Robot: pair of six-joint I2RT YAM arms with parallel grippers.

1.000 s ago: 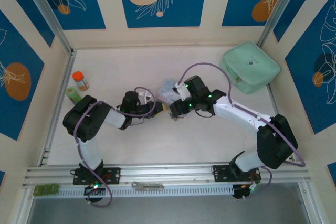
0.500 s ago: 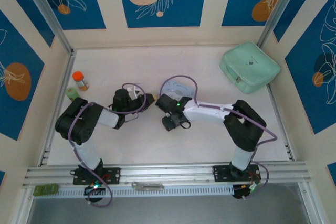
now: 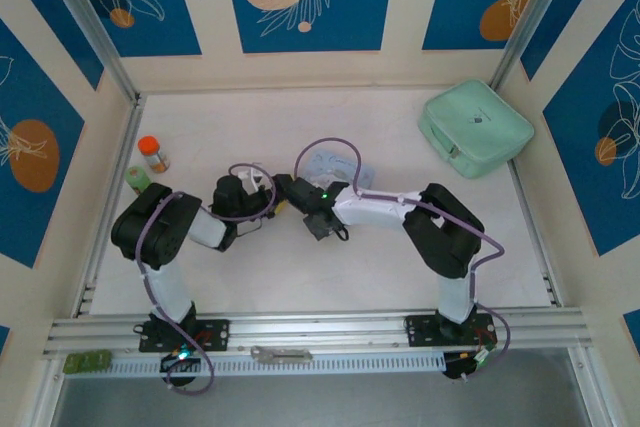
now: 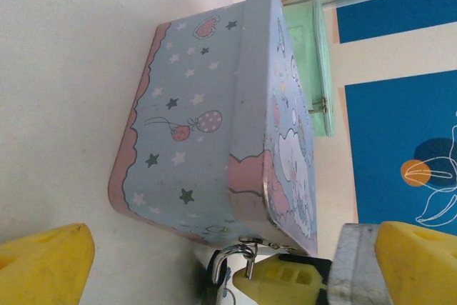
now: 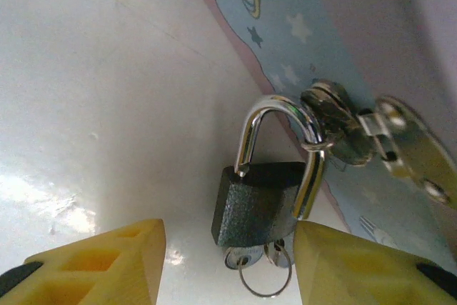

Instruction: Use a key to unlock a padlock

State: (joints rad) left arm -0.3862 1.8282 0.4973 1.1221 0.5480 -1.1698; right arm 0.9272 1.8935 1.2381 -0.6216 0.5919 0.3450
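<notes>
Next, my right gripper edges just slightly onto the padlock's dark body (image 5: 257,206) and closes on its sides, because it hangs between my open yellow fingers.
The padlock (image 5: 257,205), a dark block, hangs by its silver shackle (image 5: 275,116) from the hasp (image 5: 335,130) of the pale blue tin (image 4: 214,119). The shackle's left leg runs into the body; its right leg stands free. The key (image 5: 246,256) sits in the keyhole underneath, and its ring (image 5: 260,283) dangles below. My right gripper (image 5: 228,262) is open. Its yellow fingers (image 5: 107,262) stand either side of the padlock, with a gap on the left. My left gripper (image 4: 228,255) is wide open in front of the tin, with the shackle (image 4: 227,258) low between its fingers. In the top view both grippers meet left of the tin (image 3: 335,165).
A mint-green case (image 3: 476,129) lies at the back right. An orange-capped bottle (image 3: 152,153) and a green item (image 3: 138,179) stand by the left wall. An aluminium rail (image 3: 320,332) runs along the near edge.
My left gripper's jaws have gone from nearly shut to wide open. The right arm has folded and swung its gripper left, round to the tin's left side.
</notes>
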